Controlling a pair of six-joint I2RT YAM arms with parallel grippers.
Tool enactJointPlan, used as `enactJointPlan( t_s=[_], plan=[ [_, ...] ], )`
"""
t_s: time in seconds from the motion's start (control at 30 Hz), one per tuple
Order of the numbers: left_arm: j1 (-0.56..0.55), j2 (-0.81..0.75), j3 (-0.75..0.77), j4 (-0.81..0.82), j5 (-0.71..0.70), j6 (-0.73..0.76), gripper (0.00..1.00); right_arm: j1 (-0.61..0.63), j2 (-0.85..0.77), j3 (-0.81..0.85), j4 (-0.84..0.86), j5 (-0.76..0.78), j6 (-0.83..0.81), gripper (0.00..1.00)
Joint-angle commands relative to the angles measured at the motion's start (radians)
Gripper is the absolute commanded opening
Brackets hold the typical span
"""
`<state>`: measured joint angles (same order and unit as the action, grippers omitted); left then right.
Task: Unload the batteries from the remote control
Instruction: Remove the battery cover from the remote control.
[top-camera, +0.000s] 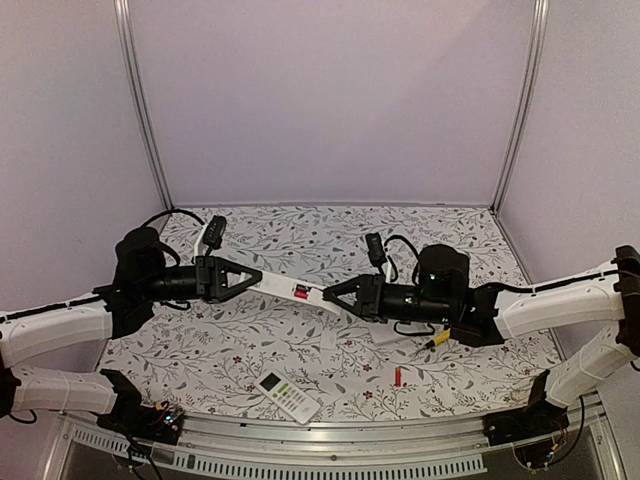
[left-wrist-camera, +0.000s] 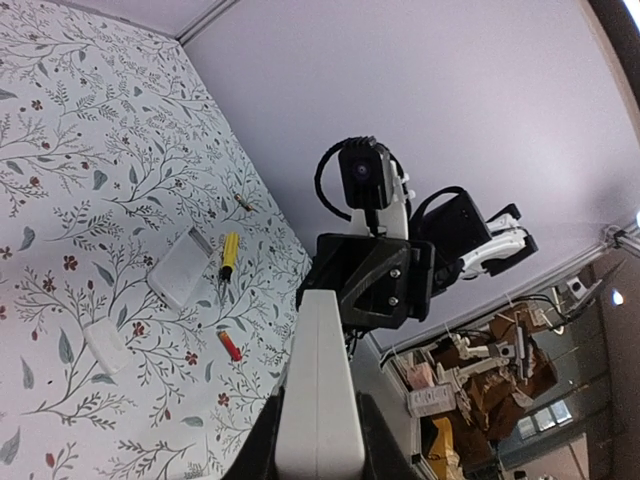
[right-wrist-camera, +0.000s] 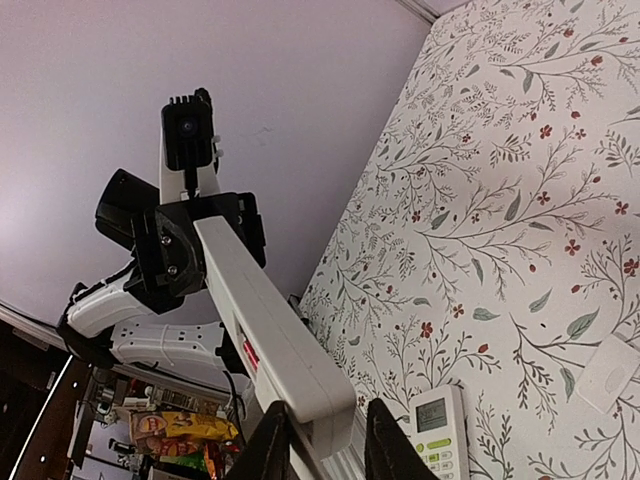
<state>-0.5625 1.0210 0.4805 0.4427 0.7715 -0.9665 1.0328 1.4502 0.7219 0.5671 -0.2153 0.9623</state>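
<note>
The floral tablecloth (top-camera: 298, 356) (left-wrist-camera: 105, 418) beside the small white remote is clear, so I will lower the long remote onto that bare patch with my left gripper and let it go.
A long white remote (top-camera: 292, 289) is held in the air between both grippers, above the middle of the table. My left gripper (top-camera: 258, 279) is shut on its left end, with the jaws on either side of the body (left-wrist-camera: 320, 390). My right gripper (top-camera: 332, 296) is shut on its right end (right-wrist-camera: 300, 385). A red-orange battery (top-camera: 300, 291) shows in the remote's open side, also in the right wrist view (right-wrist-camera: 250, 355). Another red-orange battery (top-camera: 397, 376) lies loose on the table, also in the left wrist view (left-wrist-camera: 229, 345). No black-blue cells are in view.
A yellow-handled screwdriver (top-camera: 437, 338) lies under the right arm. A small white remote with a display (top-camera: 287, 396) lies near the front edge. A white flat piece (left-wrist-camera: 180, 268) and a smaller white piece (left-wrist-camera: 104, 347) lie on the floral tablecloth.
</note>
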Motion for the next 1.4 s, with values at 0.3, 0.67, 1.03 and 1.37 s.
enactJointPlan(
  t_s=[0.3, 0.67, 1.03, 1.37],
  plan=[
    [0.034, -0.012, -0.004, -0.088, -0.062, 0.055, 0.0, -0.004, -0.028, -0.045, -0.036, 0.048, 0.031, 0.07],
    [0.071, -0.011, -0.021, -0.177, -0.1, 0.093, 0.0, -0.024, -0.073, -0.086, -0.058, 0.087, 0.032, 0.01],
    [0.105, 0.011, -0.098, -0.158, -0.061, 0.122, 0.0, -0.045, -0.073, -0.103, -0.197, 0.197, -0.034, 0.0],
    [0.075, 0.11, -0.101, -0.139, 0.014, 0.166, 0.0, -0.058, 0.119, 0.008, -0.214, 0.255, -0.099, 0.0]
  ],
)
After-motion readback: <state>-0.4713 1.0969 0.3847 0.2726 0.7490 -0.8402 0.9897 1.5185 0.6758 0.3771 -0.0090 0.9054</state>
